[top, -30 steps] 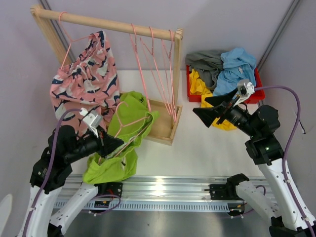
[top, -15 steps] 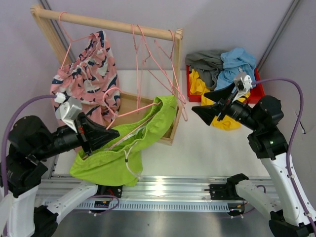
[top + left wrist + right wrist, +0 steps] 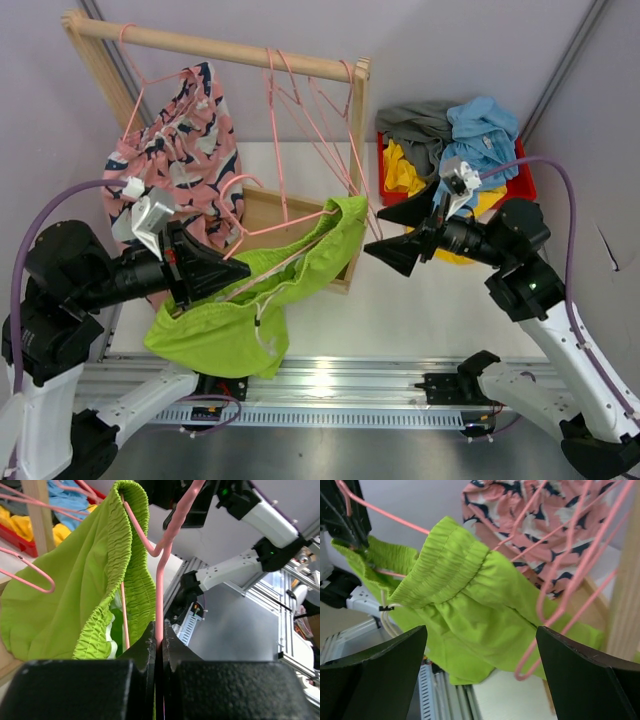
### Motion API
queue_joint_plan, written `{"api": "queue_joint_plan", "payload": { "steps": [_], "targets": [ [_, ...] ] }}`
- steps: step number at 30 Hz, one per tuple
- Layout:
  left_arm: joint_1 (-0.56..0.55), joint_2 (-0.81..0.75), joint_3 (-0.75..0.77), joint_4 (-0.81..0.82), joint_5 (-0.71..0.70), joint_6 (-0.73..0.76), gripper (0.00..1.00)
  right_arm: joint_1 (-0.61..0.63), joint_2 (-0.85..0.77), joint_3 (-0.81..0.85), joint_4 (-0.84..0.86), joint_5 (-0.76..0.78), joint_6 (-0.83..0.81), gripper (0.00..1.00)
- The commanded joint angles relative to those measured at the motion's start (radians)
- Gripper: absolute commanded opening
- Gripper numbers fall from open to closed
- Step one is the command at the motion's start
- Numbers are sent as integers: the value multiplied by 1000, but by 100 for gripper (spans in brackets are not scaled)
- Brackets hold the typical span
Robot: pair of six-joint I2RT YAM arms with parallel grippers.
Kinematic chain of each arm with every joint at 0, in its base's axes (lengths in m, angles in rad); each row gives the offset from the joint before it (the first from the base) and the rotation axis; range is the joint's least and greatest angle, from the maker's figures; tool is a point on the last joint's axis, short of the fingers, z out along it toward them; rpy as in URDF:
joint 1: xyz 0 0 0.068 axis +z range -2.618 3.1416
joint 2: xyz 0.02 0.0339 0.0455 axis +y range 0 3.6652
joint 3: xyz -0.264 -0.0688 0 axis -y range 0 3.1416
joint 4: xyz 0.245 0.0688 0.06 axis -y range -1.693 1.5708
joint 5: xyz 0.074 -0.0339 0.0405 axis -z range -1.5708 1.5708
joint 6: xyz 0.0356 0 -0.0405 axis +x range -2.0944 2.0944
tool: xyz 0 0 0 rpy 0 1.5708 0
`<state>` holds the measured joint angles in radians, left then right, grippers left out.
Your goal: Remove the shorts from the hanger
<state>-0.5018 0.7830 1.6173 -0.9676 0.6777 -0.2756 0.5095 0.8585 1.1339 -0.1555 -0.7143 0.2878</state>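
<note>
Next, my right gripper stays nearly in place and closes its open fingers on the shorts' waistband end [image 3: 352,215] [image 3: 456,555] beside it, since the left gripper already holds the hanger.
My left gripper [image 3: 235,270] is shut on a pink hanger [image 3: 262,232] that carries the lime green shorts [image 3: 250,310], held in the air off the wooden rack [image 3: 200,45]. In the left wrist view the hanger wire [image 3: 161,600] is pinched between the jaws, with the green shorts [image 3: 75,585] draped to its left. My right gripper [image 3: 385,232] is open, just right of the shorts' waistband end [image 3: 455,565]. The pink patterned shorts [image 3: 170,150] hang on the rack. Grey [image 3: 420,125], light blue [image 3: 480,135] and yellow shorts [image 3: 405,170] lie in the red bin [image 3: 522,185].
Several empty pink hangers [image 3: 320,130] hang at the right end of the rack rail, close to the rack's right post [image 3: 358,150]. The rack's wooden base [image 3: 265,210] lies under the lifted shorts. The arms' metal rail [image 3: 330,385] runs along the table's near edge.
My left gripper has lifted the hanger and green shorts up and to the right. My right gripper has moved left towards the shorts, still open.
</note>
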Motion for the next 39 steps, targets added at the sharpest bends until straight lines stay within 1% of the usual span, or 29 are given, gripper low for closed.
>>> {"api": "queue_joint_plan", "payload": {
  "steps": [1,4,9,13,23,27,29,30,31,33,35,36,37,38,39],
  "targets": [
    [-7,-19,44,138,103,-56,0,75,2,-11,47,51,2,99],
    [-7,-31,43,170,146,-88,0,127,-6,-26,42,97,-10,99],
    [-7,-62,26,220,213,-146,0,150,-27,-36,30,125,-19,99],
    [-7,-83,6,248,240,-172,0,153,-44,-26,8,144,-27,99],
    [-7,-142,-37,250,233,-183,0,153,-88,9,-3,239,-53,99],
    [-7,-145,-42,250,226,-182,0,153,-70,26,36,227,-33,99],
    [-7,-139,-42,242,209,-172,0,153,-47,23,63,173,-9,56],
    [-7,-137,-39,236,206,-169,0,158,-39,21,83,158,-3,31],
    [-7,-139,-40,228,203,-163,0,161,-32,14,94,144,5,0],
    [-7,-136,-40,215,175,-139,0,175,-42,-8,143,141,16,0],
    [-7,-128,-45,159,129,-110,0,178,-73,-22,183,218,17,0],
    [-6,-122,-68,136,61,-97,0,176,-82,-22,194,260,4,0],
    [-7,-116,-83,112,30,-70,0,176,-91,-17,197,301,-10,0],
    [-7,-111,-115,78,10,-62,0,175,-101,4,195,397,-24,0],
    [-7,-107,-144,64,-22,-56,0,175,-105,18,188,441,-56,0]
  ]
}}
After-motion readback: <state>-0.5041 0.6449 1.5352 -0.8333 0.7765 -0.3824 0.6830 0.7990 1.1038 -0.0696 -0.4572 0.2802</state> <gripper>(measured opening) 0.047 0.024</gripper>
